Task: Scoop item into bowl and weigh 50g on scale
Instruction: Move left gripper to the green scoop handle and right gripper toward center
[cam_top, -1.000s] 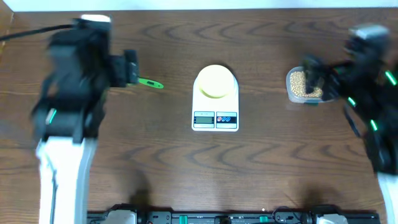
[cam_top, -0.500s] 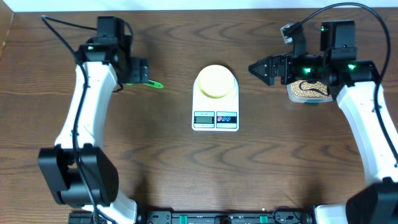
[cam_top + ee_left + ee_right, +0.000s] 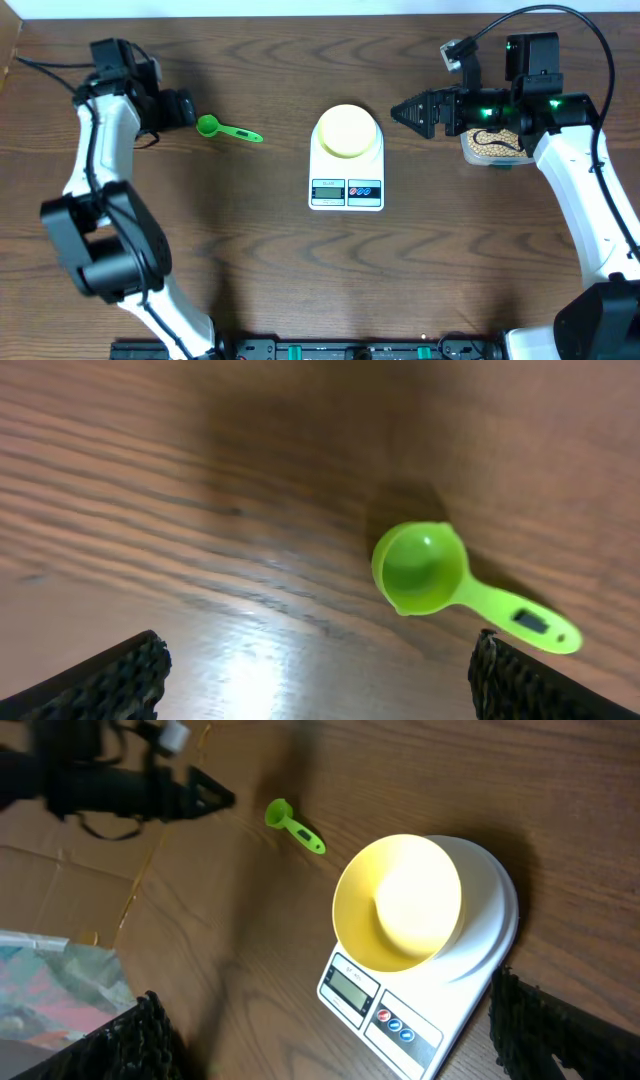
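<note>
I will lower my left gripper toward the green scoop, with my fingers on both sides of the cup's rim (image 3: 200, 124) (image 3: 382, 558) opposite the handle.
The pale yellow bowl (image 3: 347, 130) stands empty on the white scale (image 3: 347, 187) at the table's middle; both show in the right wrist view, bowl (image 3: 398, 905) on scale (image 3: 400, 1016). The tan beans (image 3: 487, 142) lie in a clear tub at the right, partly hidden by my right arm. A green scoop (image 3: 226, 128) lies on the table left of the scale, and shows in the left wrist view (image 3: 437, 575). My left gripper (image 3: 183, 108) is open and empty, just left of the scoop. My right gripper (image 3: 403, 113) is open and empty, in the air right of the bowl.
The clear plastic tub (image 3: 490, 160) sits near the right back of the table. A cardboard floor and a cloth bag (image 3: 60, 990) show beyond the table's left edge in the right wrist view. Cables run from both arms at the back.
My left arm has swung left and back, uncovering the scoop's cup. My right gripper has shifted slightly left toward the bowl. Scoop, bowl and scale have not moved.
</note>
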